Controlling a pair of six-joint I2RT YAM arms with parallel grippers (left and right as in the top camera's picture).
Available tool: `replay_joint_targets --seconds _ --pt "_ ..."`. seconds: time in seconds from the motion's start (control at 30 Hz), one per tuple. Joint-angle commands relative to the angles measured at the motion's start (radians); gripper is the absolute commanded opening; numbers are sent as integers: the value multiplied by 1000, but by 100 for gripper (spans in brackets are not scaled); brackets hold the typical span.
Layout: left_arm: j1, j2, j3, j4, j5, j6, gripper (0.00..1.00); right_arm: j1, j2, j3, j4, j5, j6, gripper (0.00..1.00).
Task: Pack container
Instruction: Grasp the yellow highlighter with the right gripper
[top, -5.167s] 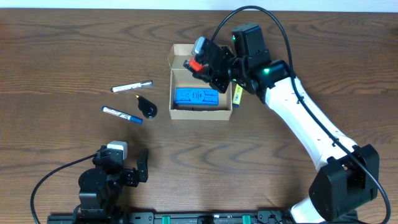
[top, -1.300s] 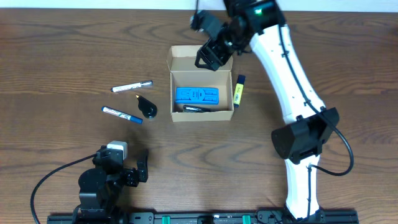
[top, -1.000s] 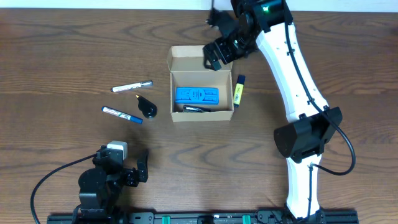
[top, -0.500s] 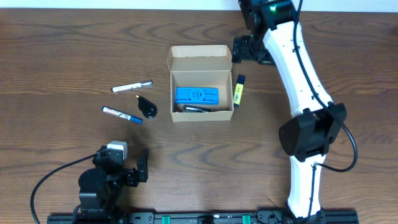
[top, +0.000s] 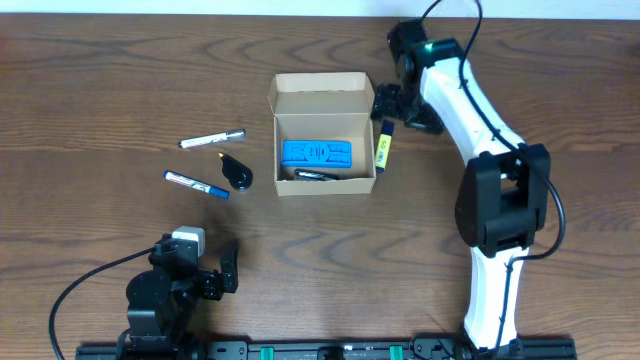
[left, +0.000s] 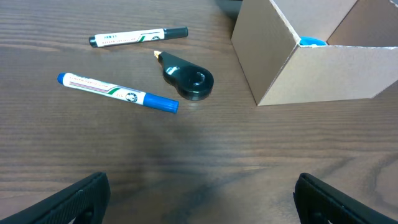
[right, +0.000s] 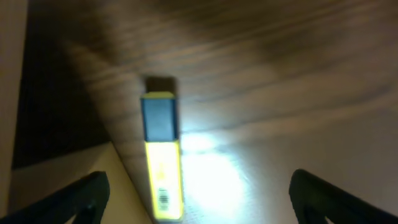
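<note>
The highlighter (top: 382, 146) already lies between the spread fingers, so the right gripper will next move down over it and close on its yellow body just beside the dark cap.
The container (top: 322, 136) is an open tan cardboard box, its lid flap folded back at the far side. It holds a blue item (top: 316, 152) and a dark pen-like piece (top: 316, 175). A yellow highlighter (top: 382, 146) with a dark cap lies on the table just right of the box. My right gripper (top: 402, 108) hovers open above the highlighter's far end. In the right wrist view the highlighter (right: 161, 158) lies between the spread fingers, closer to the left one, beside the box wall (right: 11, 81). My left gripper (top: 222, 272) rests open at the near left, nothing in it.
Left of the box lie a white marker with a black cap (top: 212, 138), a blue-capped marker (top: 196, 184) and a black teardrop-shaped dispenser (top: 237, 172). The left wrist view shows the same three: white marker (left: 137, 37), blue marker (left: 118, 93), dispenser (left: 189, 78), and the box corner (left: 292, 68).
My right arm has swung from over the box's far edge to the right and down, coming above the yellow highlighter. The left arm and the other objects have stayed put, but the dark pen-like piece now lies in the box.
</note>
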Motion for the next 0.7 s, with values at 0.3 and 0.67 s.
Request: replay_joint_targets --seconds 0.3,0.67 --pt "6 -7 -9 0 -3 -6 95 0 -14 -184 185 -64 -26 75" --pt "6 -7 -9 0 -3 -6 95 -1 -14 -240 218 -61 -90 59"
